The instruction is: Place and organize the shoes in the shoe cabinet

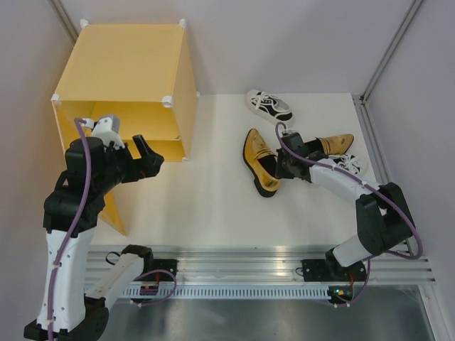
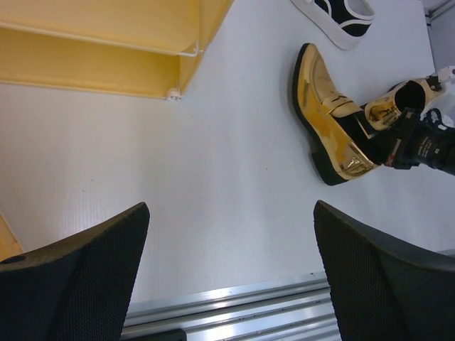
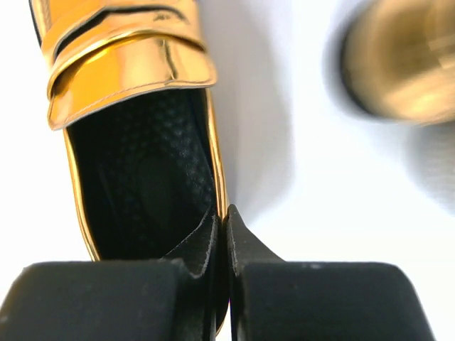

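Note:
My left gripper swings across to its right in the top view and down onto the loafer's heel-end side (image 1: 276, 180) (image 2: 372, 161) next, since the gold loafer lies below.
The yellow-orange shoe cabinet (image 1: 121, 71) stands at the back left with its front open; its lower edge shows in the left wrist view (image 2: 92, 42). One gold loafer (image 1: 257, 158) lies mid-table. My right gripper (image 1: 279, 167) is shut on its side wall near the heel, one finger inside the black lining (image 3: 224, 220). The loafer (image 3: 128, 64) fills the right wrist view. The second gold loafer (image 1: 338, 144) lies just right of it. One white sneaker (image 1: 269, 105) lies behind, another (image 1: 352, 165) is partly hidden by the right arm. My left gripper (image 1: 138, 153) is open and empty in front of the cabinet (image 2: 231, 241).
The cabinet's door (image 1: 114, 209) hangs open toward the near edge, beside my left arm. A metal rail (image 1: 256, 266) runs along the table's near edge. Frame posts stand at the right edge (image 1: 370, 114).

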Available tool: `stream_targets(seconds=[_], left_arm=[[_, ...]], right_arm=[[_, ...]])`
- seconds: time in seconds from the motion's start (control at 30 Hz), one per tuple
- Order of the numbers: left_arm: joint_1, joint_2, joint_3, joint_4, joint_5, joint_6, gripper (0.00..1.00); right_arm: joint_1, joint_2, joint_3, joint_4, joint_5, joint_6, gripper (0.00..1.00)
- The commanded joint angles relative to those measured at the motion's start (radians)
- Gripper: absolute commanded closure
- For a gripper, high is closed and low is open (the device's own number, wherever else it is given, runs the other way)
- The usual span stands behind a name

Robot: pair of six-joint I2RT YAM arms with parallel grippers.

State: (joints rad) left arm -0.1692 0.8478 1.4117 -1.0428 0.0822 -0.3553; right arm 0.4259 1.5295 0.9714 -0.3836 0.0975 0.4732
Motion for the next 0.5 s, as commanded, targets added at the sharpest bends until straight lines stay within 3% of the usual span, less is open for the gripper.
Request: stream_targets(seconds=[0.0, 0.3, 0.47], left_arm=[[0.004, 0.000, 0.003, 0.035, 0.051, 0.019, 0.00], [0.000, 0.045, -0.010, 0.038, 0.186, -0.013, 0.00], [-0.029, 0.076, -0.023, 0.061, 0.215, -0.037, 0.02]], right_arm=[[0.118, -0.071, 0.017, 0.087, -0.050, 0.136, 0.99], [0.352, -0.054, 0.027, 0.149, 0.162, 0.381, 0.99], [0.441, 0.012, 0.073, 0.172, 0.202, 0.412, 0.89]])
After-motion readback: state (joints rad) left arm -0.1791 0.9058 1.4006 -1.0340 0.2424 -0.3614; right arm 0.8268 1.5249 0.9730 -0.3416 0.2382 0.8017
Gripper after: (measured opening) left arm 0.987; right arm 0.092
